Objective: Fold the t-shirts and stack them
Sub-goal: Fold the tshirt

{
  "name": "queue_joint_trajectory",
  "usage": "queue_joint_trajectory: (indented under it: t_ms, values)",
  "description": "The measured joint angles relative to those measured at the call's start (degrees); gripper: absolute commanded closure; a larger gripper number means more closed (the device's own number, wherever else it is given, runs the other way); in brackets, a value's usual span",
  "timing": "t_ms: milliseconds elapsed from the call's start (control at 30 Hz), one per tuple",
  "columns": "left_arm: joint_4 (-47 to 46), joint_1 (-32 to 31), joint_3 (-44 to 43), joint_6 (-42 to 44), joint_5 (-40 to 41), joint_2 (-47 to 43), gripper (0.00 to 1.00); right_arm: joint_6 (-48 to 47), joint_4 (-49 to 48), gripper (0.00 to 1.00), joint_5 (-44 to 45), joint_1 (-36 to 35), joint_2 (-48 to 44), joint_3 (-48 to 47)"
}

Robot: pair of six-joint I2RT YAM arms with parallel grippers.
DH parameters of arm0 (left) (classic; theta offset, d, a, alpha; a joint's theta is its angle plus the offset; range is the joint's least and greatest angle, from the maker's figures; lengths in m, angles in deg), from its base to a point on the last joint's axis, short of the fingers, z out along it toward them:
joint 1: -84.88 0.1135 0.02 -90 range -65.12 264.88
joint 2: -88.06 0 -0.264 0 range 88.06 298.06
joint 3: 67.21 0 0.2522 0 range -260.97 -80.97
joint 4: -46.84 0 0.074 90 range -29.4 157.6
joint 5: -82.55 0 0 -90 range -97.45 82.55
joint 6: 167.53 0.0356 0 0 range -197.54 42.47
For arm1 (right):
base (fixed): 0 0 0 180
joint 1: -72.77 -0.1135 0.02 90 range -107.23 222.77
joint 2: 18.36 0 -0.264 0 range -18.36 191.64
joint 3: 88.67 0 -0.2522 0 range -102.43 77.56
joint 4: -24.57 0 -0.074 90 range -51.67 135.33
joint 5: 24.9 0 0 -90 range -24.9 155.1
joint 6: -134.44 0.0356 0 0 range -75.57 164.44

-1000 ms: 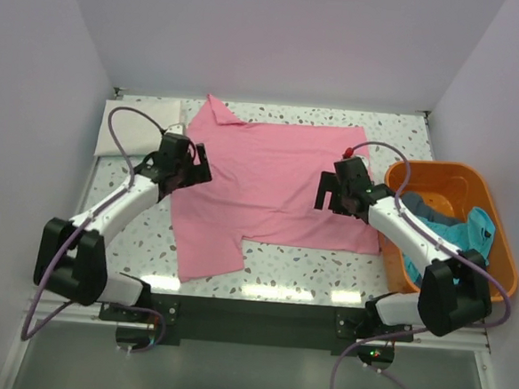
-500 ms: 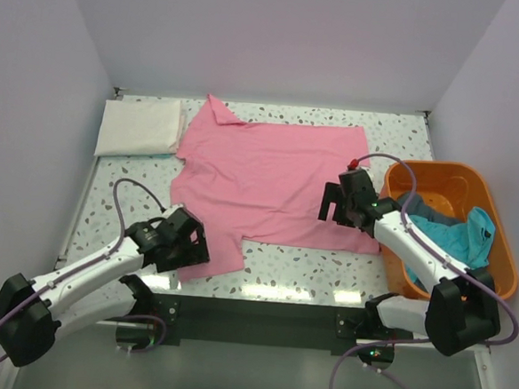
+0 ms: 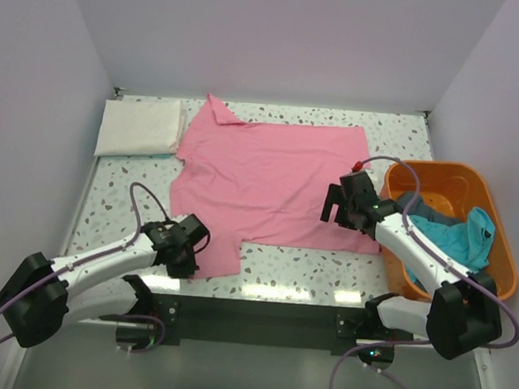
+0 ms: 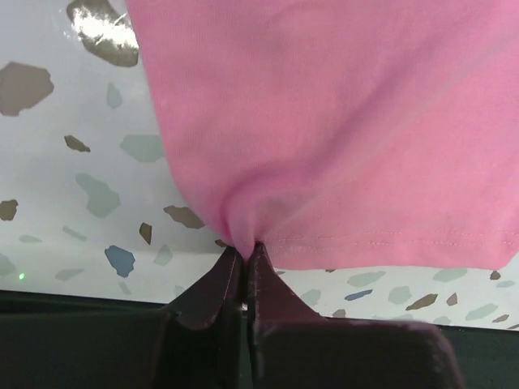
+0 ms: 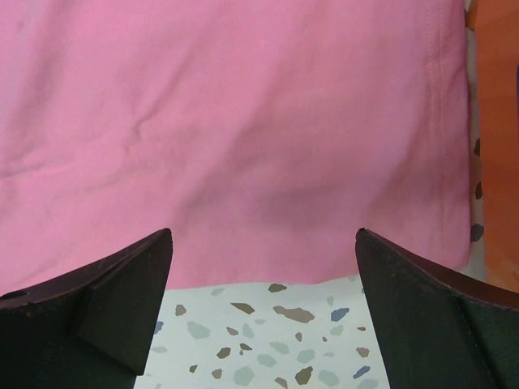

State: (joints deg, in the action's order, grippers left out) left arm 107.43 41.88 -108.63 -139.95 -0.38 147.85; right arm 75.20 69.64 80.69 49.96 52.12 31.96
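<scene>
My right gripper will next lower its fingers back toward the basket to the shirt's near corner (image 3: 378, 251) (image 5: 459, 260). The corner lies below and back of my fingers, and they face only the shirt's long side edge.
A pink t-shirt (image 3: 274, 182) lies spread flat across the middle of the table. My left gripper (image 3: 190, 259) is shut on its near left sleeve corner, and the left wrist view shows the pink cloth (image 4: 324, 130) pinched between the closed tips (image 4: 245, 250). Over the shirt's long near side edge hangs my right gripper (image 3: 336, 207), open, with nothing between its fingers (image 5: 263, 235); the pink side edge lies just beyond them. A folded white t-shirt (image 3: 139, 126) rests at the back left. A teal t-shirt (image 3: 457, 235) and a grey one (image 3: 415, 205) sit in the basket.
The orange plastic basket (image 3: 487, 188) stands at the right edge of the table, close to my right arm. The speckled tabletop (image 3: 116, 211) shows along the left and the near edge. White walls enclose the back and both sides.
My left arm has swung from the shirt's upper left side down to its near left sleeve and shut on the corner. The right gripper has shifted slightly towards the shirt's long near side edge, still open.
</scene>
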Motion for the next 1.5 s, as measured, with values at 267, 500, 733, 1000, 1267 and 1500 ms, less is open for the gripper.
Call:
queue_joint_trajectory:
  t_ms: [267,500,733,1000,1267,1500]
  values:
    - [9.9,-0.2,-8.6,-6.3,11.9,-1.4,1.00,3.6,4.0,0.01,1.9,0.0,-3.9,1.3]
    - [15.6,3.6,-16.1,-10.9,22.5,-3.8,1.00,7.0,7.5,0.01,3.1,0.0,-8.0,3.5]
    - [16.7,11.2,-14.6,-11.0,24.9,-7.3,1.00,8.4,10.4,0.01,4.5,-0.2,-8.2,4.0]
    - [16.0,13.0,-14.4,-8.9,25.0,-6.9,1.00,12.2,10.4,0.04,2.9,-1.1,-11.3,7.5]
    - [14.9,13.0,-13.6,-6.7,23.2,-6.9,1.00,15.1,12.8,0.25,3.5,-1.1,-11.6,13.4]
    - [12.9,13.0,-12.0,-5.3,20.8,-6.9,1.00,16.5,11.1,0.41,4.5,-1.2,-10.3,14.3]
